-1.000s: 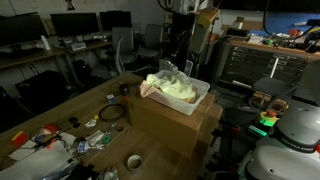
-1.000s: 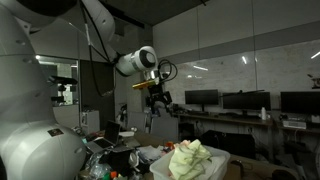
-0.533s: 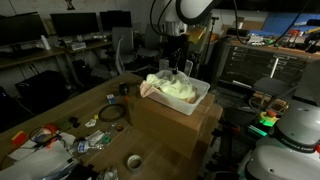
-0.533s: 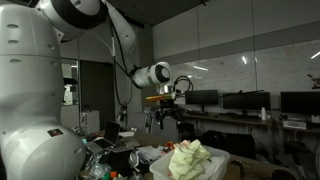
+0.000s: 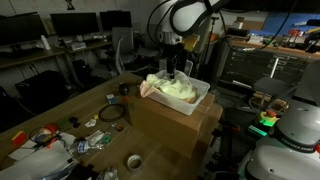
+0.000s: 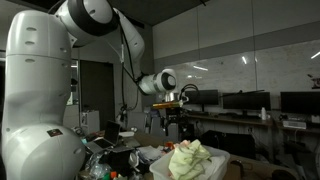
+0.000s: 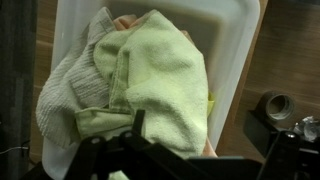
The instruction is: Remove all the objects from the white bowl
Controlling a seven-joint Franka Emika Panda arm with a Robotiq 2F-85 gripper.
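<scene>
I will next move my open gripper down onto the light green towel's middle (image 6: 188,158) (image 7: 168,102) below its fingers, because this towel is on top of the things in the bowl.
The white bowl (image 5: 203,97) is a rectangular white tub on a cardboard box (image 5: 172,126). It holds a crumpled light green towel (image 5: 176,87), a grey knitted cloth (image 7: 72,92) and a pinkish object (image 5: 148,88) at one end. The towel also shows in an exterior view (image 6: 190,158) and fills the wrist view (image 7: 165,75), with the bowl's rim (image 7: 243,40) around it. My gripper (image 5: 172,68) hangs just above the towel with fingers spread and empty. It also shows in an exterior view (image 6: 172,124) and in the wrist view (image 7: 200,125).
The box stands on a wooden table (image 5: 75,110) with a black cable coil (image 5: 112,114), a tape roll (image 5: 134,160) and small clutter (image 5: 45,138). A drawer cabinet (image 5: 252,66) stands behind. A tape roll (image 7: 275,103) lies beside the bowl.
The arm has swung in over the bowl and come down, bringing the gripper from high above to just over the green towel. The bowl's contents have not moved.
</scene>
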